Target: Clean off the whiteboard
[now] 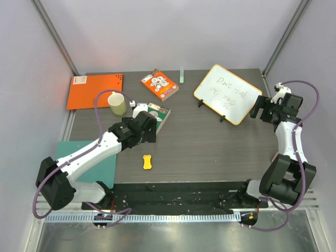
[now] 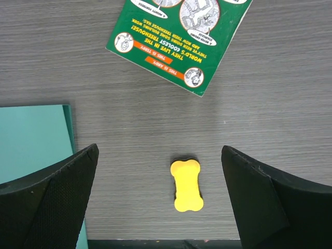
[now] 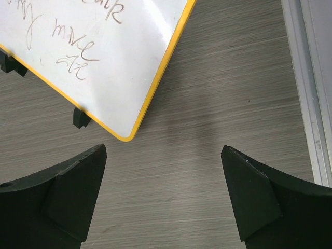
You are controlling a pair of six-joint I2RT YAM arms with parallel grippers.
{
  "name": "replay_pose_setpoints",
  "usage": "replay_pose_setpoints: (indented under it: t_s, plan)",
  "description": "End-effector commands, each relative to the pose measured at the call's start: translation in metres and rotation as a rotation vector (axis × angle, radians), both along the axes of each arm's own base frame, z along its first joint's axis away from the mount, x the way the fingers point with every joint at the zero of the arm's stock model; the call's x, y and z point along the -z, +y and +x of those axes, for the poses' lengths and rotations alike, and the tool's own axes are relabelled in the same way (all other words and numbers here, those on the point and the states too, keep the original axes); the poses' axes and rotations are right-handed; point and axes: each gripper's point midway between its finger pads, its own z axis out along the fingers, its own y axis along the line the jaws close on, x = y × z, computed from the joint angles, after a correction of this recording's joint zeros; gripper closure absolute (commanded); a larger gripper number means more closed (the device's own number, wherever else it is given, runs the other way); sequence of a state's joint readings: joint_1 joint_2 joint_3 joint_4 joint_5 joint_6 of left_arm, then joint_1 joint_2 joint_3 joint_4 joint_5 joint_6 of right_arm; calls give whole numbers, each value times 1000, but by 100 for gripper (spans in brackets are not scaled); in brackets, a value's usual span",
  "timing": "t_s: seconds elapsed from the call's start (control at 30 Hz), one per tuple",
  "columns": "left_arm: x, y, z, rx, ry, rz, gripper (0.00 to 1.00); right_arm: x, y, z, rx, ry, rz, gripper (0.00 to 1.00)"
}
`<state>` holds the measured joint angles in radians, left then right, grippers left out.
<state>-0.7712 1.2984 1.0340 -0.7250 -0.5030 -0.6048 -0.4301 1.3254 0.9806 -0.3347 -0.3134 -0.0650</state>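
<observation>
The left gripper needs to lower and draw back onto the eraser's far half (image 1: 147,158) (image 2: 185,173), then close across it, since the eraser lies lengthwise between the spread fingers.
The whiteboard (image 1: 228,93), white with a yellow frame, black feet and dark handwriting, stands at the back right; its lower corner shows in the right wrist view (image 3: 104,52). My right gripper (image 1: 261,109) is open and empty just right of the board's near right edge, over bare table (image 3: 164,149). A yellow bone-shaped eraser (image 1: 148,162) lies flat near the front middle. My left gripper (image 1: 150,135) hovers open above and just behind it; in the left wrist view the eraser (image 2: 187,185) lies between the spread fingers (image 2: 160,150), untouched.
An orange sheet (image 1: 95,90) lies at the back left and a teal sheet (image 1: 86,160) at the front left. A pale cup (image 1: 117,103), a red book (image 1: 159,84), a green book (image 1: 159,116) and a small green marker (image 1: 182,74) are nearby.
</observation>
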Motion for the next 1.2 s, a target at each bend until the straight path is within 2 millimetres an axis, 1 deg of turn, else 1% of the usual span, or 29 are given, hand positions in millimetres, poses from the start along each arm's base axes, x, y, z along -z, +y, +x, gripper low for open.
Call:
replay_pose_setpoints:
  t_s: [0.0,0.1,0.13,0.2,0.23,0.3,0.4,0.43,0.47,0.53,0.57,0.6,0.7,0.87,0.93,1.03,1.1,1.17]
  plan:
    - [-6,-11,5,-35,-45,-104,0,-17,6,-6,-12,-59,27,3]
    - [1,-11,5,-47,-27,-92,0,-18,1,-10,5,-70,35,2]
    - [8,-10,4,-57,-7,-72,0,-18,1,-11,2,-73,43,0]
    - [12,-7,4,-74,3,-48,1,-19,0,-12,1,-84,43,0]
    - [20,-7,2,-73,28,-23,2,-19,0,-13,-2,-89,39,0]
    - [25,-9,2,-77,42,-4,3,-18,-1,-13,-6,-94,25,0]
    - [37,-20,0,-50,78,16,7,-14,-4,-13,1,-90,11,0]
    - [40,-25,-2,-36,80,14,7,-11,-5,-13,2,-82,9,0]
    - [46,-31,-1,-27,88,15,7,-10,-5,-13,-1,-79,8,1]
    - [53,-38,-2,-12,100,17,15,-7,-5,-13,-3,-74,8,2]
    - [56,-39,-3,-12,107,25,17,-5,-5,-13,-5,-68,8,2]
    - [63,-40,-3,-21,121,33,23,-5,-5,-13,-7,-69,8,2]
    - [72,-40,-7,-33,147,43,34,-2,-4,-13,-12,-62,12,2]
    - [83,-41,-19,-41,168,17,34,0,-5,-13,-16,-57,9,2]
    - [87,-37,-24,-50,177,17,34,3,-4,-13,-19,-52,13,2]
    - [89,-34,-29,-75,179,3,39,5,-4,-12,-23,-47,19,2]
    - [94,-32,-34,-77,199,0,39,6,-4,-12,-25,-44,23,2]
    - [100,-31,-41,-84,216,1,42,7,-4,-12,-25,-42,24,2]
